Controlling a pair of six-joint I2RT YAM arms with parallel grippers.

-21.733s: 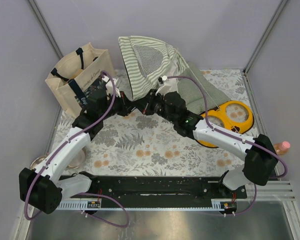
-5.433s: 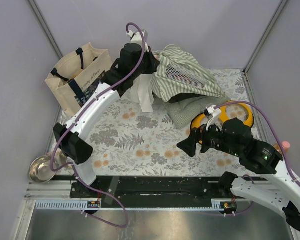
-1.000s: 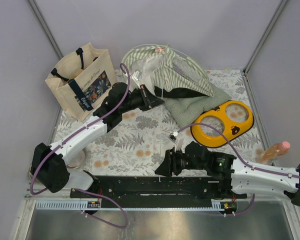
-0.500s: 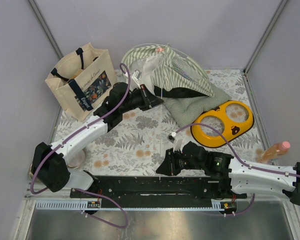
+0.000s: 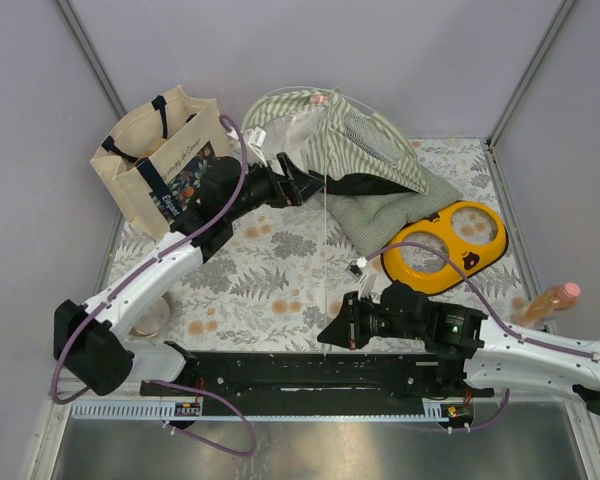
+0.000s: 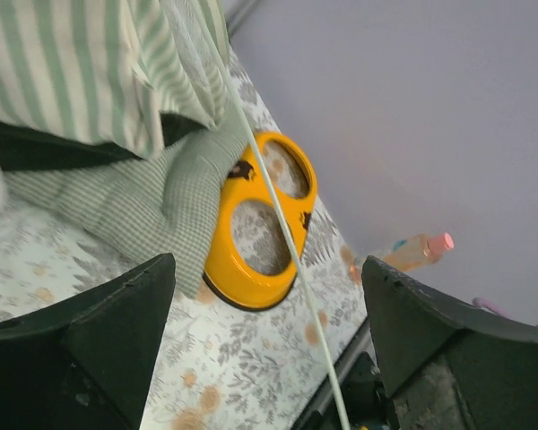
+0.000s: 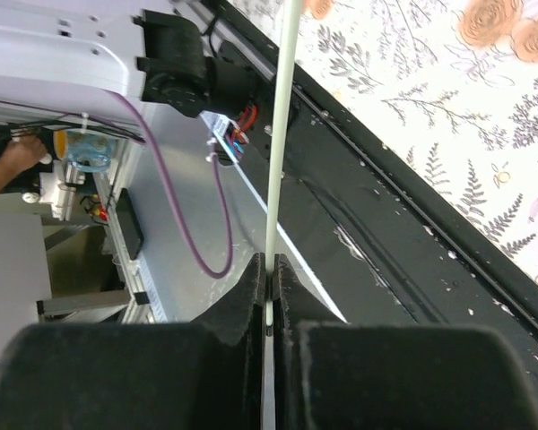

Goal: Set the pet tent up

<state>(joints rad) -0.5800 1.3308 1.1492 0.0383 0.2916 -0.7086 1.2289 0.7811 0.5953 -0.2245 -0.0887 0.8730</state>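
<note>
The striped fabric's lower corner (image 5: 330, 172) (image 6: 149, 149) juts free below and outward of my left gripper, so next I should lower the gripper's open fingers outward around it and close.
The pet tent (image 5: 310, 125) is a green-and-white striped dome at the back of the table, with a mesh panel and a white flap; its fabric (image 6: 72, 72) also fills the upper left of the left wrist view. A thin pale pole (image 5: 326, 260) runs from the tent toward the table's front edge. My right gripper (image 5: 328, 336) is shut on the pole's near end (image 7: 282, 134), pinching it between both pads (image 7: 269, 269). My left gripper (image 5: 305, 186) stands open at the tent's front, and the pole (image 6: 278, 206) passes untouched between its fingers (image 6: 267, 264).
A green checked cushion (image 5: 380, 212) lies under the tent's right side. A yellow double-bowl holder (image 5: 445, 243) sits right of it, and a bottle (image 5: 550, 298) lies at the right edge. A beige tote bag (image 5: 160, 155) stands back left. A metal bowl (image 5: 152, 318) shows beneath the left arm.
My left gripper has opened and shifted slightly back toward the tent. My right gripper has moved down to the pole's near end by the front edge.
</note>
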